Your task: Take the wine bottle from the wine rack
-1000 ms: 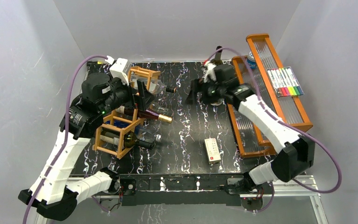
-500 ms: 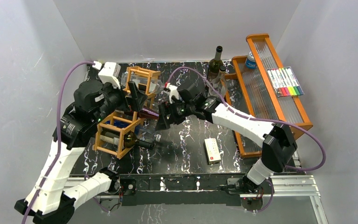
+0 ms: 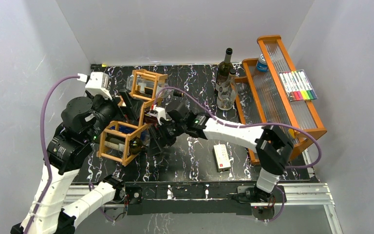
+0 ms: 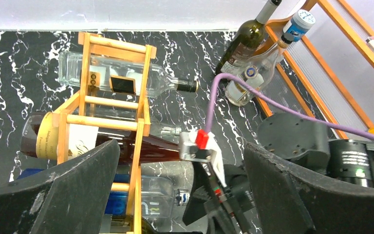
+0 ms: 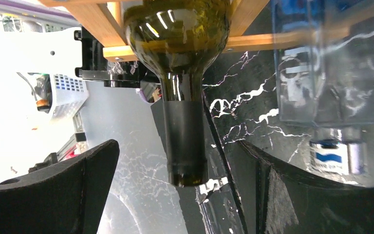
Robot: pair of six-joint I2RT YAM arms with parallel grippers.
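Observation:
My right gripper will move toward the rack along the green bottle's neck (image 3: pixel 144 147) (image 5: pixel 182 97) and close near the bottle's shoulder, because my fingers reach only the bottle's end with the cap.
The wine rack (image 3: pixel 121 127) stands at the left of the table with several bottles lying in its cells. A dark green wine bottle (image 3: pixel 137 145) lies in the near lower cell. Its neck (image 5: pixel 185 141) pokes out between the fingers of my right gripper (image 5: pixel 179 161), which is open and not touching it. My right gripper (image 3: pixel 155 142) sits low, just right of the rack. My left gripper (image 4: pixel 180 195) is open and empty, hovering above the rack (image 4: pixel 143 97). Below it lies a dark red bottle with a cream label (image 4: pixel 44 136).
A clear bottle (image 4: pixel 126 83) lies in the far cell and a blue-labelled clear bottle (image 5: pixel 321 63) beside the green one. Two upright bottles (image 3: pixel 225 68) stand at the back. An orange tiered tray (image 3: pixel 282 97) with markers (image 3: pixel 298 86) stands right. A white box (image 3: pixel 222 157) lies near the front.
My right arm swung from the back right across and down to the green bottle's neck. My left arm shifted a little leftward above the rack. Both grippers stayed open.

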